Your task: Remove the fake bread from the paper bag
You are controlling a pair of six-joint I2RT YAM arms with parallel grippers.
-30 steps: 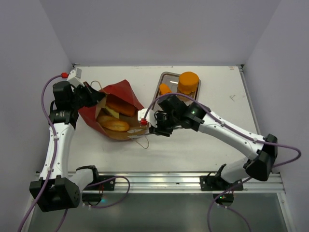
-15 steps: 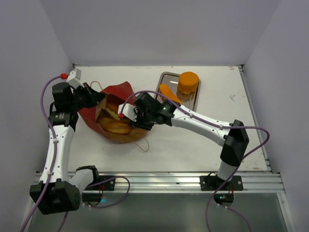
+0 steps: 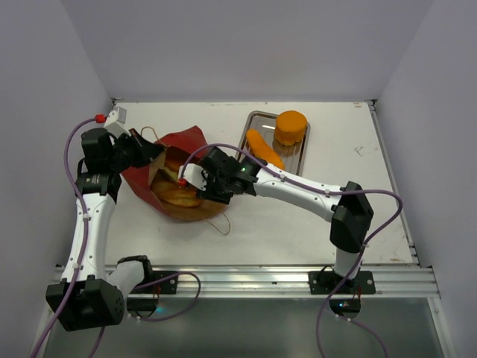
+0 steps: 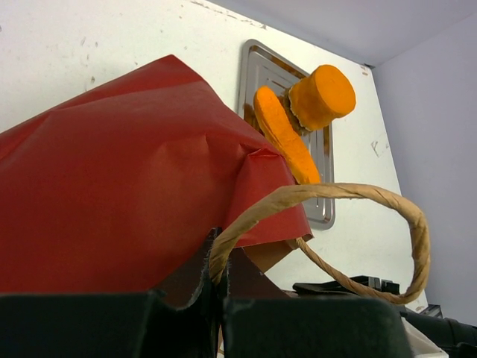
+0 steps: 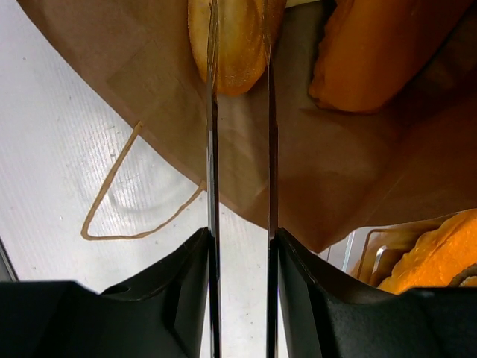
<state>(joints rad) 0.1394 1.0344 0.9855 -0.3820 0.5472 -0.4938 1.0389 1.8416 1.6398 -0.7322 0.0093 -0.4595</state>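
Note:
The golden bread roll's near end is between my open fingers. My right gripper should next ease slightly deeper into the bag (image 3: pixel 192 140) and close on that end.
The paper bag (image 3: pixel 192 140), red outside and brown inside, lies on its side with its mouth toward the front. My left gripper (image 3: pixel 151 151) is shut on the bag's cord handle (image 4: pixel 339 195) at its rim (image 4: pixel 216 257) and holds the mouth up. My right gripper (image 3: pixel 188 179) is open inside the mouth, and its fingers (image 5: pixel 212 112) straddle a golden bread roll (image 5: pixel 237 52). A second bread piece (image 5: pixel 380 52) lies beside it in the bag. A round bun (image 3: pixel 291 125) and a long orange piece (image 3: pixel 262 148) lie on the metal tray (image 3: pixel 253 116).
The bag's other cord handle (image 3: pixel 221 222) lies loose on the table in front of the bag. The tray also shows in the left wrist view (image 4: pixel 257 63), behind the bag. Walls stand close on the left, back and right.
My right arm has swung left from beside the tray and pushed its gripper into the bag's mouth, over the bread. My left gripper has stayed put on the bag.

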